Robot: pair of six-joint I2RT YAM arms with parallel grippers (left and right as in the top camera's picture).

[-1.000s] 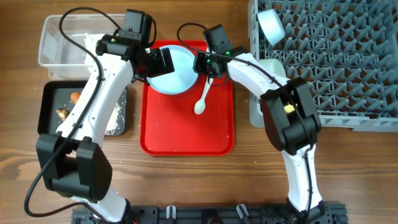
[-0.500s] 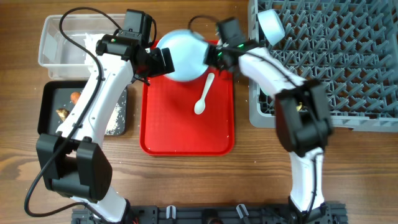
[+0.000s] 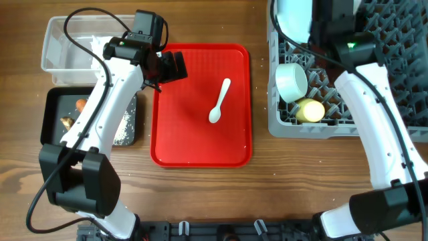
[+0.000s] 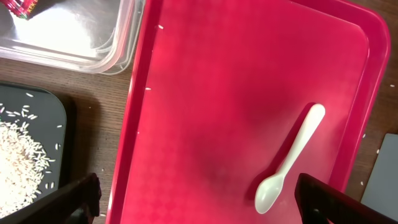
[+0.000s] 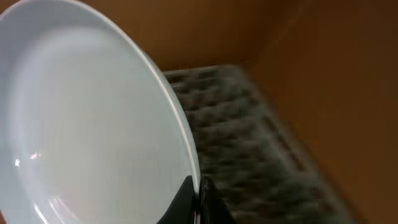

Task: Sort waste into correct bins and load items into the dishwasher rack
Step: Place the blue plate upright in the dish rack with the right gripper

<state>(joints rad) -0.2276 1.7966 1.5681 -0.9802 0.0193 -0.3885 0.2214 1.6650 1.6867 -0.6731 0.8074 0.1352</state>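
Note:
The right gripper lowers the plate, already on edge, between the rack's wires beside the pale bowl next. It then releases the plate's rim, as those pegs lie below.
My right gripper is shut on the rim of the light-blue plate, holding it on edge above the far left of the grey dishwasher rack. The right wrist view shows the plate pinched between the fingers. A pale bowl and the yellow cup sit in the rack. The white spoon lies on the red tray. My left gripper hangs open and empty over the tray's far left, with the spoon near its right finger.
The clear tub at the far left holds white tissue and a red-and-white wrapper. The black tray in front of it holds rice, a carrot piece and a brown lump.
My right arm lifted the plate off the red tray and carried it right, over the rack. The left arm has not moved. The spoon stays put.

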